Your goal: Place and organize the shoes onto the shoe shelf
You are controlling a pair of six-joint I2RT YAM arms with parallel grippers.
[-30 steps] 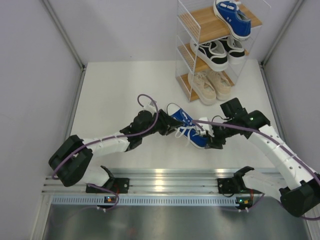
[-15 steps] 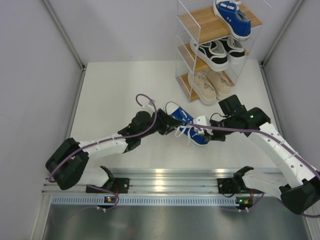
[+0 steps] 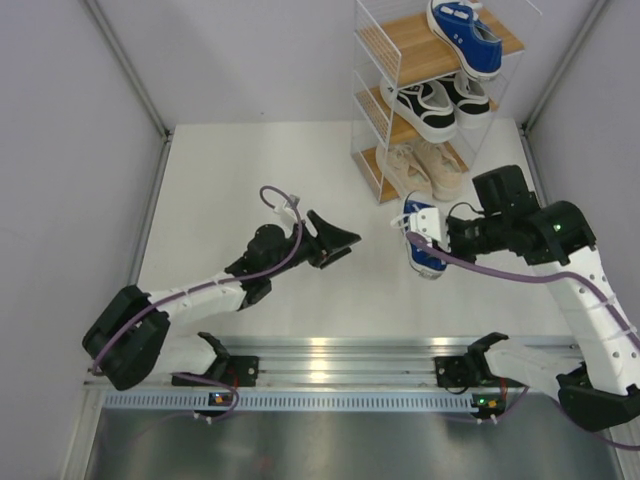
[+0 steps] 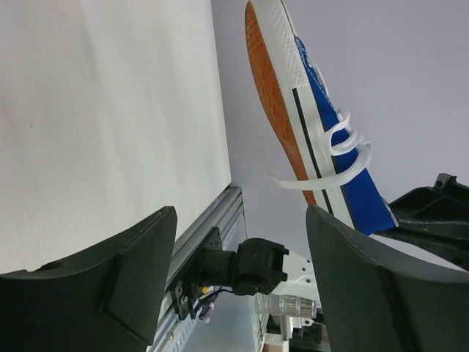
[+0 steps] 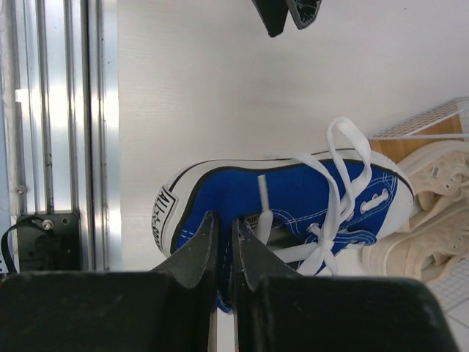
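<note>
The blue sneaker's mate sits on the bare board of the shoe shelf's top level (image 3: 413,45), so the robot's right gripper will next go up, carry the sneaker outward onto that board and let go of it.
A blue sneaker (image 3: 424,238) with white laces hangs above the table, just in front of the shoe shelf (image 3: 372,95). My right gripper (image 5: 226,236) is shut on the rim of its collar near the heel. From the left wrist the same blue shoe (image 4: 316,125) shows its orange sole, lifted and tilted. My left gripper (image 3: 340,243) stands open and empty at mid-table, apart from the shoe. On the shelf, one blue sneaker (image 3: 464,35) sits on the top tier, a black pair (image 3: 440,102) on the middle, a beige pair (image 3: 420,170) on the bottom.
Grey walls close in the white table (image 3: 230,190) on the left, right and back. A metal rail (image 3: 330,365) with both arm bases runs along the near edge. The shelf's white wire frame stands at the back right.
My left gripper let go of the blue sneaker, opened and drew back to the left. My right gripper shut on the shoe's collar and carried it up and right, toward the shelf.
</note>
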